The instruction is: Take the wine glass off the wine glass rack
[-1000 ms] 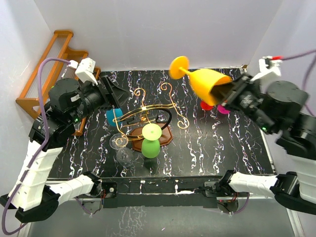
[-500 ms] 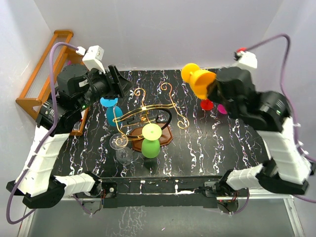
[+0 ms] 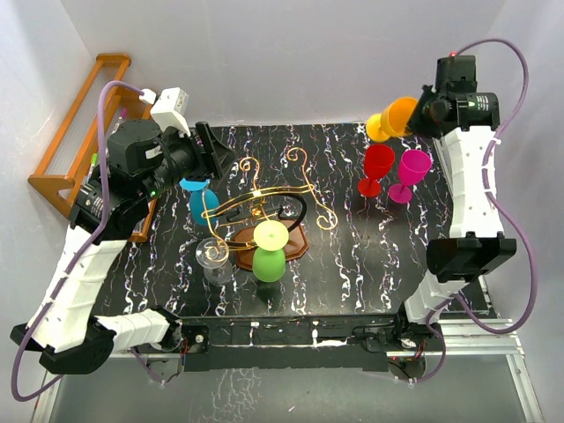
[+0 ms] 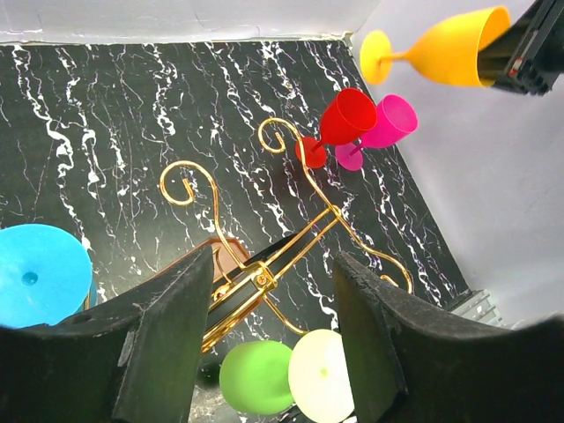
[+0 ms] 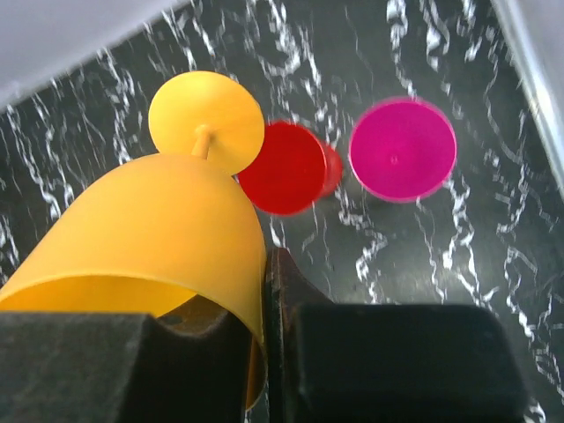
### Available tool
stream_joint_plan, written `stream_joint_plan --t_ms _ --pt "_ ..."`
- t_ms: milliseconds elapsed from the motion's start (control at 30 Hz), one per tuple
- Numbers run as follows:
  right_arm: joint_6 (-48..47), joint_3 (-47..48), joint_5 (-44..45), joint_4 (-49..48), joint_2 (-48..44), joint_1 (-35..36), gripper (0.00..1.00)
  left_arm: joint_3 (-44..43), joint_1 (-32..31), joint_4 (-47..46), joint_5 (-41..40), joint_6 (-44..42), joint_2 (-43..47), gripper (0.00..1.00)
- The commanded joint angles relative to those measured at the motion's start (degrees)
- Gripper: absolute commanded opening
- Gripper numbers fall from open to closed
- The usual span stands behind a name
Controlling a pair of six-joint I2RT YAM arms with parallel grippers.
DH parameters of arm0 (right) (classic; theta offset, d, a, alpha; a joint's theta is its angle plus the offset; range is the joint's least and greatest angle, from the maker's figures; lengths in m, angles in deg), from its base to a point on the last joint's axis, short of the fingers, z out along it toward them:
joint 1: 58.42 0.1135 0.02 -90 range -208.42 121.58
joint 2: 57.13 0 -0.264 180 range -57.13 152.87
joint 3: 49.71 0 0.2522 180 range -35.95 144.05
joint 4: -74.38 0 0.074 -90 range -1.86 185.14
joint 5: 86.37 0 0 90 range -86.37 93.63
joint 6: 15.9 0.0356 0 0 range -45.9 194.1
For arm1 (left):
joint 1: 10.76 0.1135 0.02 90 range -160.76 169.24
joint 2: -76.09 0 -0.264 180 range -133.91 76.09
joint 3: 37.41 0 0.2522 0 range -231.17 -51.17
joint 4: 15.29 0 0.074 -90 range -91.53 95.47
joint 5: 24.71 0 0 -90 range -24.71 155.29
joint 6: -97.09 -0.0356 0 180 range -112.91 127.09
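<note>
I need to move my right gripper back and down next and put the yellow glass's foot on the table on the near side of the red glass, because the table is clear there.
The gold wire wine glass rack [image 3: 264, 198] stands on its reddish-brown base [image 3: 298, 242] at mid-table; it also shows in the left wrist view [image 4: 291, 256]. A green glass [image 3: 269, 263] with a pale foot hangs at its front and a blue glass [image 3: 201, 203] at its left. My right gripper [image 3: 429, 110] is shut on the rim of a yellow wine glass [image 3: 397, 117], held high at the back right, foot pointing left [image 5: 159, 229]. My left gripper [image 3: 216, 159] is open and empty, above and left of the rack [image 4: 273, 344].
A red glass [image 3: 377, 167] and a magenta glass [image 3: 410, 174] stand upright at the back right, below the yellow one. A clear glass [image 3: 216, 262] sits left of the green one. An orange-brown wooden shelf rack [image 3: 88, 123] leans at the far left wall.
My right arm has swung down and back to the right, carrying the yellow glass away from the rack. My left gripper has moved a little toward the back and stays open.
</note>
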Motion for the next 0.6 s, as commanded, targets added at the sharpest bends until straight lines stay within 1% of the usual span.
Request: stream_joint_plan --t_ms 0,100,200,400,433,567 --pt "-3.5 -4.1 -15.1 0.5 -9.4 -3.2 0.08 -0.6 -0.2 -0.7 -1.2 -0.8 0.5 0.54" --pt "-3.6 -6.9 -15.3 2.5 -13.2 -3.3 0.08 0.0 -0.2 -1.1 -0.1 -0.5 -0.1 0.54" --pt "-3.7 -11.7 -16.1 4.4 -17.0 -3.3 0.08 0.8 -0.2 -1.0 0.9 -0.2 -0.4 0.54" --pt "-3.4 -29.2 -16.9 4.9 -23.2 -3.1 0.07 1.9 -0.3 -0.4 1.0 -0.1 0.3 0.54" --pt "-3.4 -31.3 -16.3 4.9 -23.8 -3.0 0.08 1.7 -0.2 0.0 1.0 -0.3 0.2 0.54" --pt "-2.6 -37.9 -8.5 4.6 -25.3 -2.3 0.08 0.9 -0.2 1.8 1.4 -0.6 0.0 0.54"
